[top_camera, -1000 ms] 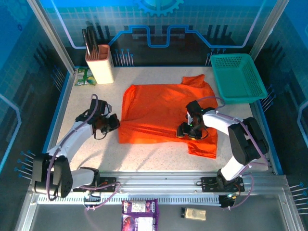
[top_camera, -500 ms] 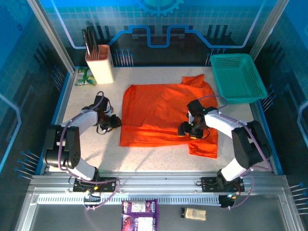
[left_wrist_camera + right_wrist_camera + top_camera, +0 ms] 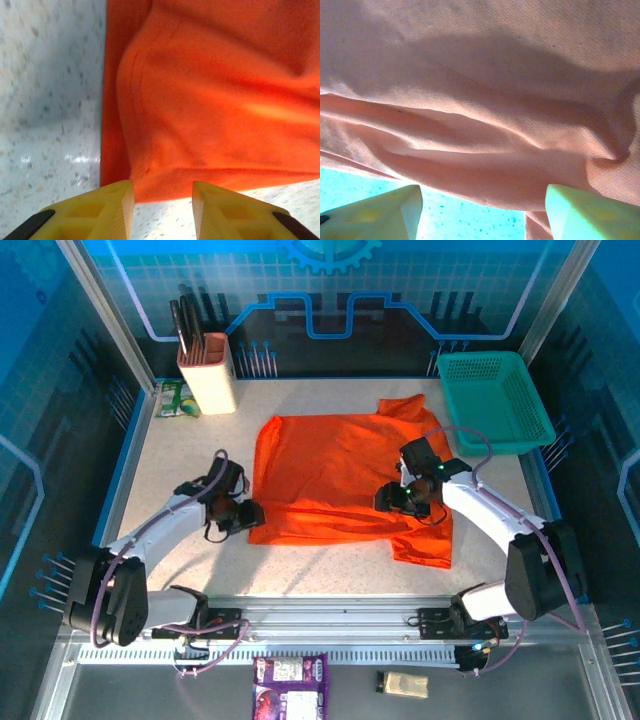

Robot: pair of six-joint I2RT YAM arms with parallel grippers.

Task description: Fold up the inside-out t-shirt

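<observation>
The robot's left gripper needs to lower next onto the near corner of the t-shirt's fold (image 3: pixel 264 525) (image 3: pixel 137 174) just below its fingers, as the fingers already stand open by that edge of the t-shirt.
The inside-out t-shirt (image 3: pixel 335 475) lies spread flat in the middle of the table, bright orange, with one sleeve toward the basket. My left gripper (image 3: pixel 250 519) sits low at the shirt's near left corner. In the left wrist view its yellow fingers (image 3: pixel 117 202) stand apart with bare table between them, and the shirt's hem (image 3: pixel 210 100) lies just ahead. My right gripper (image 3: pixel 392 499) hovers over the shirt's right half. In the right wrist view its fingers (image 3: pixel 405 205) are partly open over a raised fold of cloth (image 3: pixel 485 150).
A teal mesh basket (image 3: pixel 495 400) stands at the back right, close to the shirt's sleeve. At the back left are a beige knife block (image 3: pixel 207 370) and a green packet (image 3: pixel 175 398). Bare speckled tabletop (image 3: pixel 180 455) lies left of the shirt.
My left gripper has opened and slid nearer and rightward to the shirt's near left corner. The right gripper has shifted slightly away and to the right over the cloth.
</observation>
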